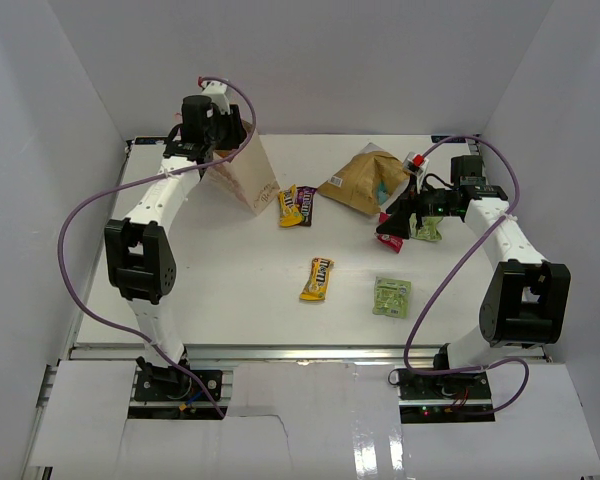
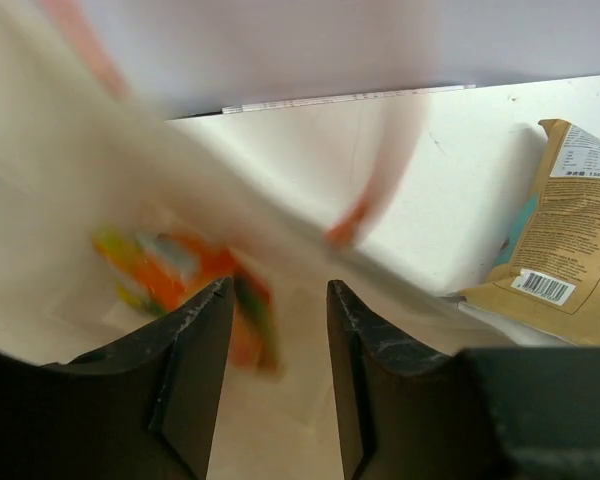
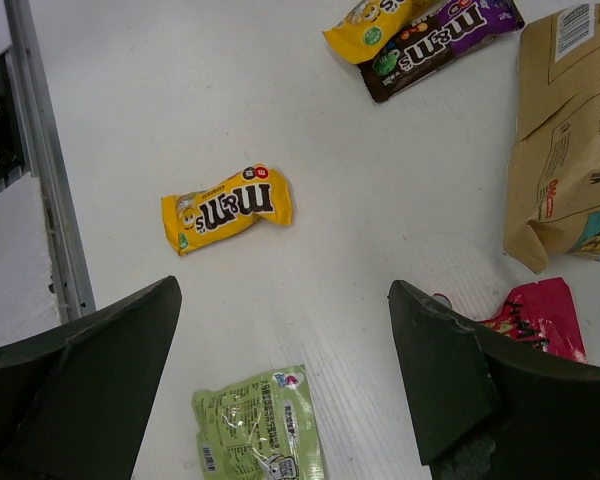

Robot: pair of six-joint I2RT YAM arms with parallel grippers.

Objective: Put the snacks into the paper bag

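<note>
I'll move my right gripper left in the top view, back and down onto the lone yellow packet, as it's clear of the other snacks.
The cream paper bag stands at the back left. My left gripper is open above its mouth; in the left wrist view a blurred orange packet shows inside the bag, beyond the left finger. My right gripper is wide open and empty, just above a red packet. In the right wrist view I see a yellow packet, a light green packet, the red packet, and the tan-brown chip bag. A yellow and a dark brown packet lie by the bag.
The chip bag lies at the back centre, between both grippers. A second light green packet lies under the right wrist. White walls enclose the table on three sides. A metal rail runs along the near edge.
</note>
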